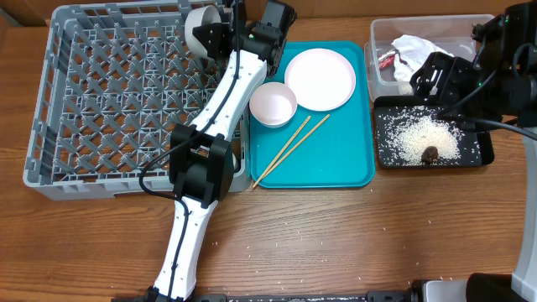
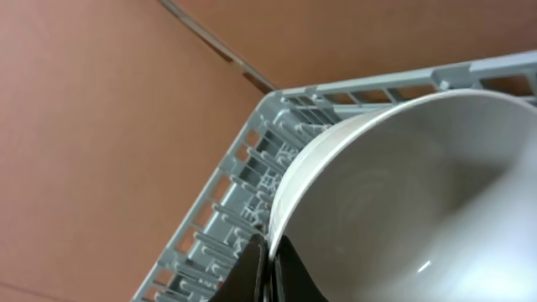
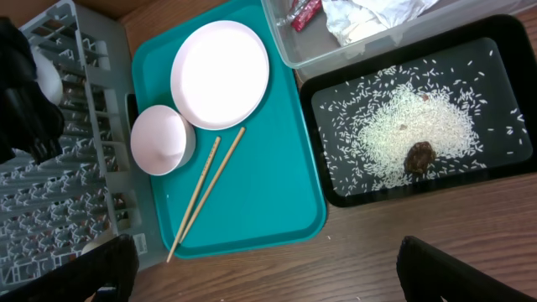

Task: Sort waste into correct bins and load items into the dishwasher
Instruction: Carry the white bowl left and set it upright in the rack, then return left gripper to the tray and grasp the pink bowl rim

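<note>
My left gripper eases down toward the wires in the rack's far corner (image 1: 203,40) by the teal tray (image 1: 336,159) next to release the bowl's rim, as the bowl already hangs sideways there.
My left gripper (image 1: 208,35) is shut on the rim of a white bowl (image 1: 201,25) and holds it tilted over the far right part of the grey dish rack (image 1: 84,126). In the left wrist view the fingers (image 2: 270,267) pinch the bowl's rim (image 2: 336,143). A second white bowl (image 1: 273,104), the white plate (image 1: 320,79) and the chopsticks (image 1: 289,149) lie on the teal tray (image 1: 336,159). The clear tub (image 1: 386,38) holds the napkin (image 1: 415,48) and red wrapper (image 1: 386,60). The black tray (image 1: 478,155) holds rice (image 1: 424,134) and the brown lump (image 1: 430,153). My right gripper (image 3: 264,277) is open and empty, high above the table.
A few loose rice grains (image 1: 252,248) lie on the wooden table in front of the teal tray. The rack fills the left side. The right arm (image 1: 470,80) hangs over the tub and black tray.
</note>
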You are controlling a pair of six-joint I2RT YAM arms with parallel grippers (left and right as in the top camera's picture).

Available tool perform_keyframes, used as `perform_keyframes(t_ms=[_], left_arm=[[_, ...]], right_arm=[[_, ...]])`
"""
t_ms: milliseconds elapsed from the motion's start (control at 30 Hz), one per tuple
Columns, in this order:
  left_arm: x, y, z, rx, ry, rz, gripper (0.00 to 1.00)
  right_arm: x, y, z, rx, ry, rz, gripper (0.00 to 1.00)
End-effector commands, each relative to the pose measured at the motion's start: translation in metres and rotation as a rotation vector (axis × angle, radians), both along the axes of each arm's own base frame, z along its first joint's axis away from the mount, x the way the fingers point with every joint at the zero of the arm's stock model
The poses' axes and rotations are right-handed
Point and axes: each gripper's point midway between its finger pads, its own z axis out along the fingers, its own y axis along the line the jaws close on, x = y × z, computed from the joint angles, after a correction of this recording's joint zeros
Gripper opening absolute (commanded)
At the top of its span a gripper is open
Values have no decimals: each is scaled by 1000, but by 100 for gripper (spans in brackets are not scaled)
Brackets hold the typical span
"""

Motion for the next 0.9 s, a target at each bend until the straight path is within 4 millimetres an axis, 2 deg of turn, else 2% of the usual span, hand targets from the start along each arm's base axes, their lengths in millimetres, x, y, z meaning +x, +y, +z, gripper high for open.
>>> perform_keyframes(t_ms=[0,267,400,567,800,867], left_arm=[[2,13,5,60,18,39,4],[4,22,-1,65,34,52,4],[14,18,-15,92,80,35,4],[20,2,-35,139,156,1,4],[19,-8,-36,179,231,-28,4],[18,-16,-36,193,253,-46,12]], right_arm=[[0,-3,4,-10,-17,-8,100],[0,-3,4,-10,-17,-8,100],[0,-3,4,-10,-17,-8,100],[0,-3,4,-10,-17,-8,100],[0,-3,4,-10,-17,-8,100],[0,-3,4,-10,-17,-8,100]])
